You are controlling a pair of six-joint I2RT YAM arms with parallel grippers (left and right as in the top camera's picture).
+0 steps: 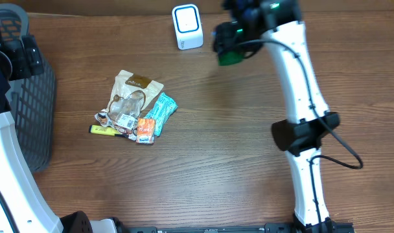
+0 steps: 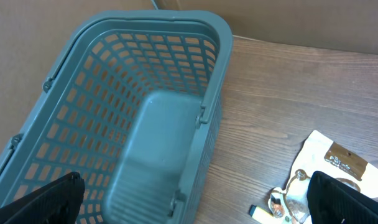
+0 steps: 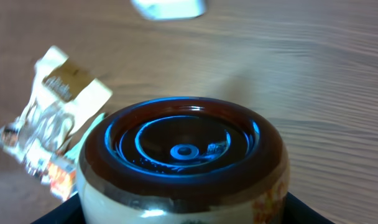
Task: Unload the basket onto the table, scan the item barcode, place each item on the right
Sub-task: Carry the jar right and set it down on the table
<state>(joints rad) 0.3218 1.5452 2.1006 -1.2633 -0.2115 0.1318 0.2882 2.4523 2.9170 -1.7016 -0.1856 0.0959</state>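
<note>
My right gripper holds the item and needs to carry it to its right in the overhead view, then lower and release it, since bare tabletop lies below and that way.
The item (image 3: 183, 155) is a round container with a cream side and a dark brown bottom that reflects blue light. My right gripper (image 3: 183, 214) is shut on it, with dark fingers at both lower corners. In the overhead view the right gripper (image 1: 231, 45) holds the item (image 1: 231, 58) above the table, just right of the white scanner (image 1: 187, 26). From the right wrist the scanner (image 3: 170, 7) shows at the top edge. My left gripper (image 2: 195, 211) is open over the grey basket (image 2: 83, 81), nothing between its fingers (image 2: 46, 202).
A pile lies left of centre: a beige snack pouch (image 1: 135, 90), a teal packet (image 1: 162, 110), an orange packet (image 1: 145, 129) and a yellow item (image 1: 103, 130). The grey basket (image 1: 35, 110) stands at the left edge.
</note>
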